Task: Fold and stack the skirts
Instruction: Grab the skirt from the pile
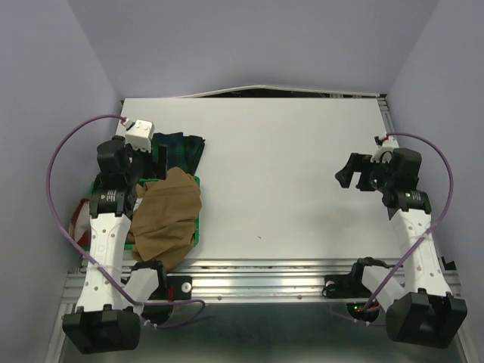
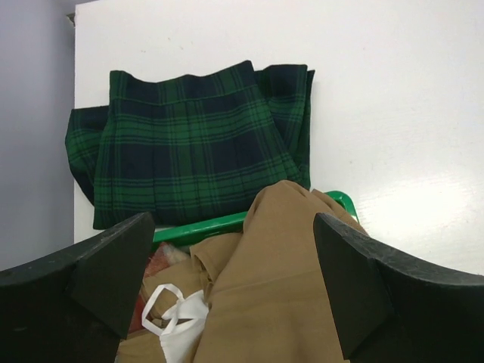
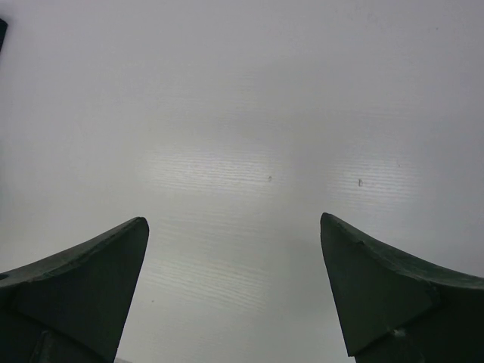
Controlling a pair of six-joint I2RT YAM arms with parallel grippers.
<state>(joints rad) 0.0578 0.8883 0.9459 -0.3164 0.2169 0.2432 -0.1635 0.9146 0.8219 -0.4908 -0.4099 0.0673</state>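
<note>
My left gripper is over the basket's edge next to the green plaid skirt, so it should turn down and to the right in the top view, onto the tan skirt's side by bare table.
A tan-brown skirt (image 1: 168,215) lies crumpled in a green tray (image 1: 198,219) at the table's left front, spilling over its rim; it fills the near part of the left wrist view (image 2: 295,280), with something white beside it. A folded dark green-navy tartan skirt (image 1: 181,150) lies flat on the table just behind the tray, also in the left wrist view (image 2: 193,140). A bit of red plaid cloth (image 2: 162,261) shows under the tan skirt. My left gripper (image 2: 234,242) is open above the tan skirt. My right gripper (image 1: 355,175) is open over bare table at the right.
The green tray's rim (image 2: 200,225) lies between the tan and tartan skirts. The white table (image 1: 302,166) spreads between the arms. Purple walls close in on both sides. A metal rail runs along the table's near edge.
</note>
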